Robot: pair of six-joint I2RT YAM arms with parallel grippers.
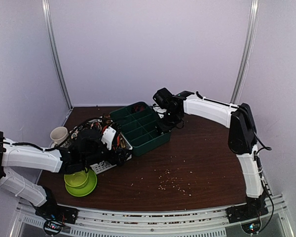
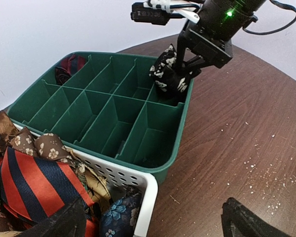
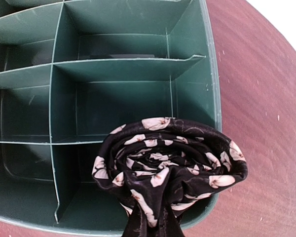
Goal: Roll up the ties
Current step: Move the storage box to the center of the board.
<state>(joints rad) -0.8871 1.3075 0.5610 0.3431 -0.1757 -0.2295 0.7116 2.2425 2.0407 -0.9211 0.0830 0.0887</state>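
Note:
I will turn my right gripper and bring it down into the tray's end corner section point(image 1: 158, 133) point(image 3: 91, 192), because the rolled tie still bulges over the tray's rim. Then I will release the tie.
My right gripper point(image 1: 168, 118) is shut on a rolled black tie with cream flowers point(image 3: 167, 168). It holds the roll just above the end corner compartment of the green divided tray point(image 3: 209, 64); the fabric hides its fingers. The roll also shows in the left wrist view point(image 2: 168, 74), over the tray's far corner point(image 2: 177, 128). My left gripper point(image 2: 153, 227) is open and empty over the corner of a white basket point(image 2: 145, 197). The basket holds a red-and-navy striped tie point(image 2: 34, 177), a brown floral tie point(image 2: 44, 145) and a blue floral tie point(image 2: 116, 215). A rolled red tie point(image 2: 69, 66) sits in a far-left compartment.
The green tray point(image 1: 140, 129) stands mid-table, the white basket point(image 1: 102, 167) against its left end. A cream cup point(image 1: 59, 134) stands at the left and a green bowl point(image 1: 80, 182) near the front left. Crumbs point(image 1: 172, 180) dot the brown table.

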